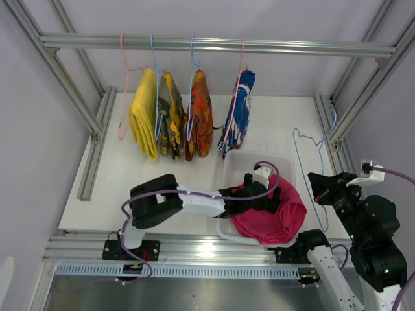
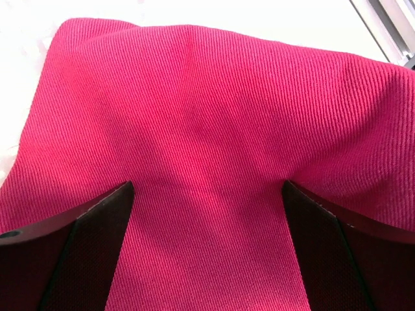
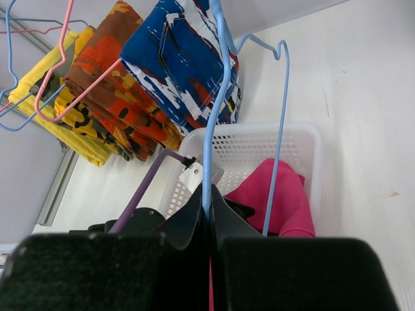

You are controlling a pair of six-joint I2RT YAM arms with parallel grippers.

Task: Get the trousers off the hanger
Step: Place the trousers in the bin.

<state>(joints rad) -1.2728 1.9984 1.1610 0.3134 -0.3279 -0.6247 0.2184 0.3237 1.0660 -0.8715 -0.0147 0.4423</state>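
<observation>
I will move my right gripper outward and up and let go of the empty hanger on the bar's bare part (image 1: 341, 48), because that part is outward of my gripper and above it.
Four trousers hang on hangers from the rail: plain yellow (image 1: 144, 113), olive-yellow camouflage (image 1: 170, 118), orange camouflage (image 1: 199, 116) and blue patterned (image 1: 238, 116). The magenta-pink trousers (image 1: 275, 214) lie in the white basket (image 1: 254, 156), spilling over its right rim. My left gripper (image 1: 264, 198) is open low over them; in the left wrist view the pink cloth (image 2: 207, 116) fills the frame between the spread fingers (image 2: 107, 223). My right gripper (image 3: 207, 208) is shut on the wire of an empty light-blue hanger (image 3: 218, 97), which it holds to the right of the basket (image 1: 298, 150).
The basket (image 3: 259, 139) stands at the table's near right. In the right wrist view the blue patterned (image 3: 181, 65), orange camouflage (image 3: 107, 87) and yellow (image 3: 39, 87) trousers hang behind it. Aluminium frame posts (image 1: 97, 123) flank the table on both sides.
</observation>
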